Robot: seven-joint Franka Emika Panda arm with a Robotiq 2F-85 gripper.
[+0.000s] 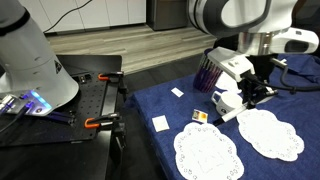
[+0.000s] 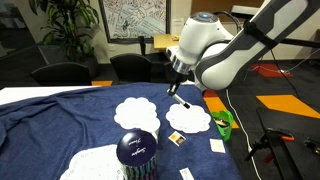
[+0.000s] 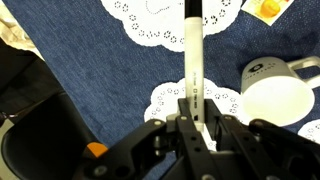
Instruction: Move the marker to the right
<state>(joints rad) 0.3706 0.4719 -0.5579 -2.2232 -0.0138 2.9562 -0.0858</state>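
Note:
The marker [image 3: 191,60] still hangs above the cloth. My gripper moves down and outward next, lays it across the doily's edge beneath its dark tip [image 3: 178,34], then releases it.
The marker [image 3: 191,60] has a white barrel and a black end that points away from the wrist camera. My gripper [image 3: 190,118] is shut on its near end and holds it above a white lace doily [image 3: 175,100] on the blue cloth. In an exterior view the gripper [image 2: 178,90] hangs over the doilies with the marker's dark tip [image 2: 184,101] sticking out below it. In an exterior view the gripper [image 1: 250,92] is above the table's far side. A white mug [image 3: 275,90] stands just beside the gripper.
Several white doilies [image 1: 207,152] [image 2: 137,115] lie on the blue cloth [image 1: 150,105]. Small white and yellow paper squares [image 1: 160,123] [image 2: 176,137] are scattered around. A dark blue canister [image 2: 137,152] stands near the camera. A green object [image 2: 224,122] sits at the table edge.

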